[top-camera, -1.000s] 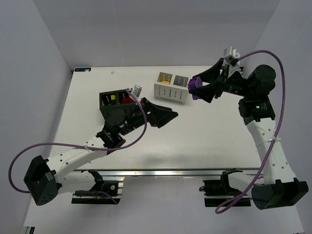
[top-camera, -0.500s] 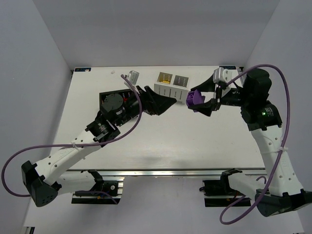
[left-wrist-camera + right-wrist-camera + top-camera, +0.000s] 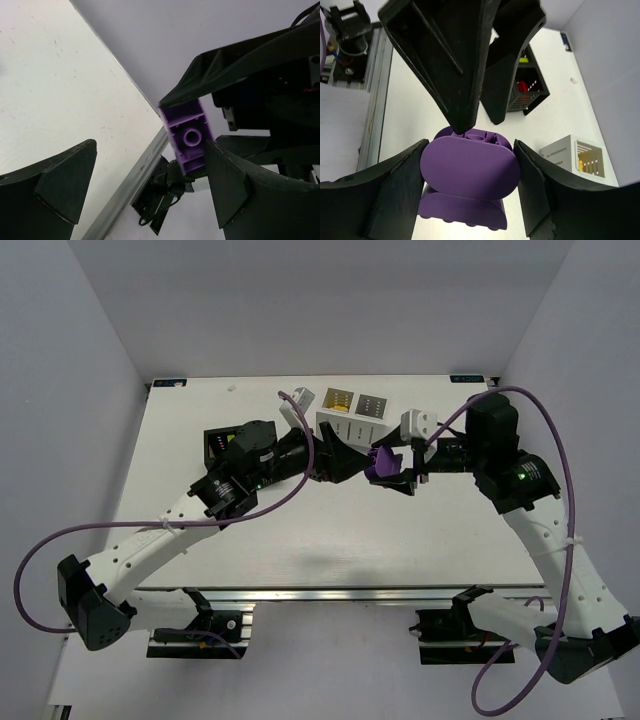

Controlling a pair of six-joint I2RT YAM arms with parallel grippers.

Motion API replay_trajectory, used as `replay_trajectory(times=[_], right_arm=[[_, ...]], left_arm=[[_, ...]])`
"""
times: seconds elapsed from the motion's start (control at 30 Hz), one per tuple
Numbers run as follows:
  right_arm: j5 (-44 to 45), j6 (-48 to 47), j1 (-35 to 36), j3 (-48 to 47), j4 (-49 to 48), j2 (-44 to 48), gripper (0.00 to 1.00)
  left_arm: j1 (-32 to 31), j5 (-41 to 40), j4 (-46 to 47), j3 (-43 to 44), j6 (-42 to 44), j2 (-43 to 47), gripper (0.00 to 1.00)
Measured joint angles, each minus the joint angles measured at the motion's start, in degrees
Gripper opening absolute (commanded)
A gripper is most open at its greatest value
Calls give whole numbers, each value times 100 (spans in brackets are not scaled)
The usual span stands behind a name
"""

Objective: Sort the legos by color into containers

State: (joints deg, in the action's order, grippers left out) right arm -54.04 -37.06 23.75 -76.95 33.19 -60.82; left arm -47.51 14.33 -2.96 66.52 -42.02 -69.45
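Note:
My left gripper moves toward my right gripper next, until its open fingers are around the purple lego's loose end (image 3: 375, 468) (image 3: 188, 137).
A purple lego (image 3: 379, 461) hangs above the table's middle with my right gripper (image 3: 388, 470) shut on it. In the right wrist view the purple lego (image 3: 467, 170) fills the gap between my two pads (image 3: 395, 192). My left gripper (image 3: 351, 460) is open and faces it from the left, fingertips at the brick's end. In the left wrist view the purple lego (image 3: 187, 136) sits close to one finger (image 3: 227, 185); contact cannot be told. The black container (image 3: 222, 444) holds red and lime bricks. The white container (image 3: 352, 415) shows yellow in one cell.
The left arm reaches over the black container (image 3: 527, 90). The white container (image 3: 572, 157) stands just behind both grippers. Purple cables loop from each arm. An aluminium rail (image 3: 330, 592) runs along the near table edge. White walls close in on both sides.
My right gripper has carried the purple lego left and down toward the table's middle. My left gripper has moved right, toward the purple lego. Neither gripper's opening changed.

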Motion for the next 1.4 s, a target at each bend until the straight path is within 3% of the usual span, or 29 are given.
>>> replay_trajectory(times=[0.33,0.7,0.83,0.93,0.97,1.17,1.23,1.27,1.3,1.37,1.4], right_arm=[[1016,-308,623,63,166,-282,1],[1456,-468,970,79,278,-306,1],[1561,-525,1019,105,282,-306,1],[1639,-549,1043,146,269,-304,4],[1657,-557,1049,184,271,-304,6],[1801,-688,1078,286,136,-286,31],[1816,-688,1078,293,136,-282,43],[1825,-688,1080,299,138,-280,47],[1834,-688,1078,321,138,-273,64],[1840,-675,1078,374,138,-254,89],[1838,-649,1078,391,142,-254,89]], left_arm=[[9,282,-192,98,66,-52,97],[9,391,-485,234,105,-391,83],[9,389,-557,234,109,-426,71],[9,420,-544,243,90,-428,50],[7,428,-544,254,90,-428,36],[9,417,-579,267,-44,-455,16],[13,455,-560,267,-44,-474,1],[15,474,-551,267,-46,-494,0],[20,496,-538,267,-46,-514,0],[26,542,-549,267,-46,-546,0],[24,577,-549,264,-17,-555,0]])
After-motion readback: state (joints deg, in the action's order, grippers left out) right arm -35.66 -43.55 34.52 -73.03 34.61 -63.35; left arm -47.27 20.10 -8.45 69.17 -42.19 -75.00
